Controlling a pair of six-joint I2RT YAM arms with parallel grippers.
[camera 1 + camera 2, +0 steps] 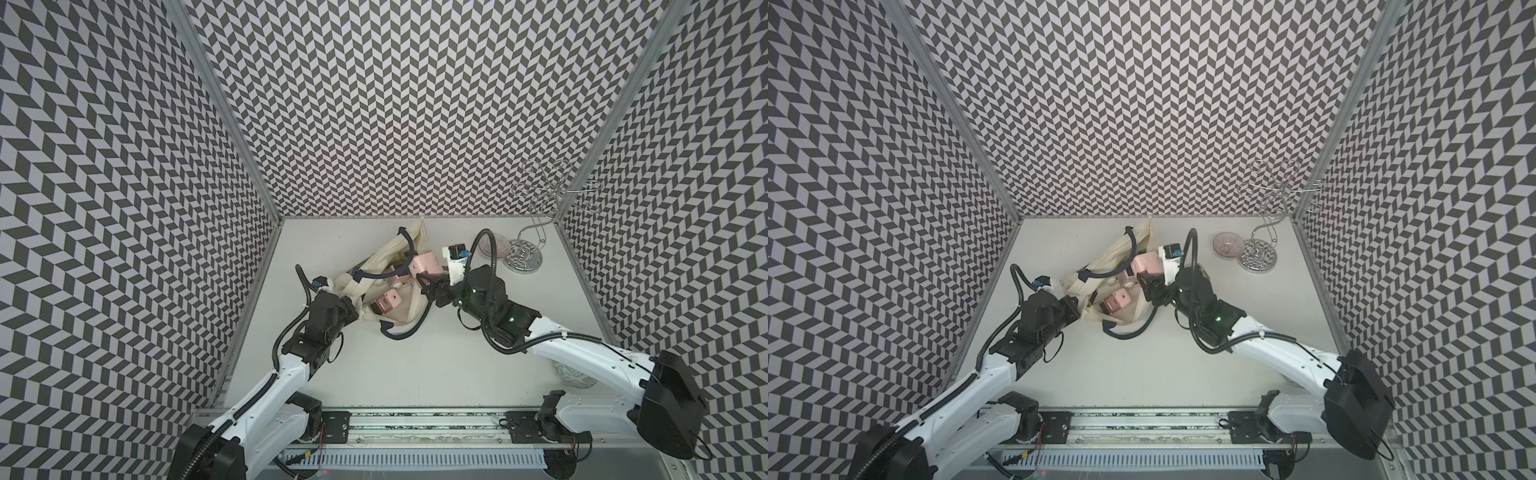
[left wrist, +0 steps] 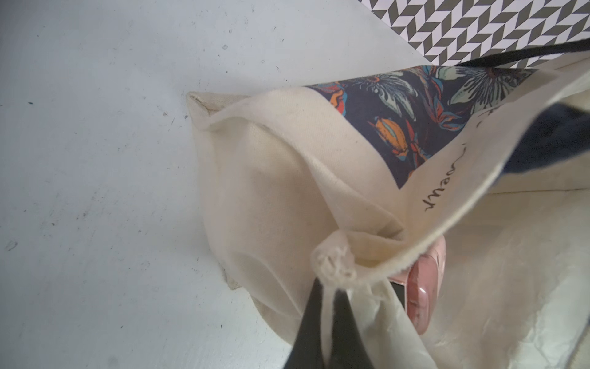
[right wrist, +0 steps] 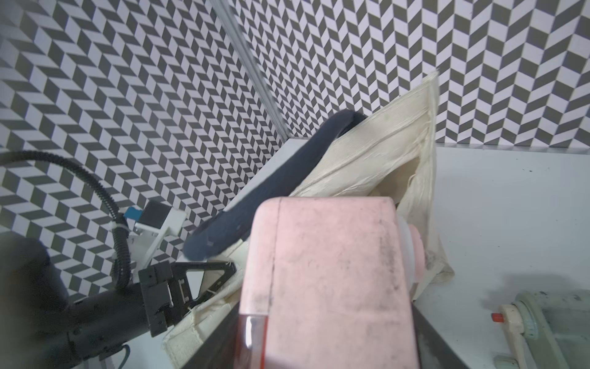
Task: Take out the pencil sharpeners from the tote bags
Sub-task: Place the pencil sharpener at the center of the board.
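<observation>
The tabletop short of the pink glass bowl is bare, so my right gripper will next move away from the bag, then go down there and let go of the sharpener.
The cream tote bag [image 1: 415, 309] with navy handles lies crumpled mid-table in both top views, its mouth gaping. My left gripper [image 2: 329, 294] is shut on the bag's cloth edge at its left side [image 1: 360, 311]. My right gripper [image 1: 422, 277] is shut on a pink pencil sharpener [image 1: 426, 264], which it holds at the bag's right rim; in the right wrist view that sharpener [image 3: 332, 281] fills the space between the dark fingers [image 3: 223, 335]. A second pink pencil sharpener [image 1: 385, 306] lies inside the bag and also shows in the left wrist view [image 2: 424, 287].
A pink glass bowl [image 1: 494, 246] and a chrome wire stand [image 1: 524, 258] sit at the back right. A patterned round object [image 1: 575, 376] lies under my right arm. A pale green sharpener-like thing [image 3: 523, 322] rests on the table beside my right gripper.
</observation>
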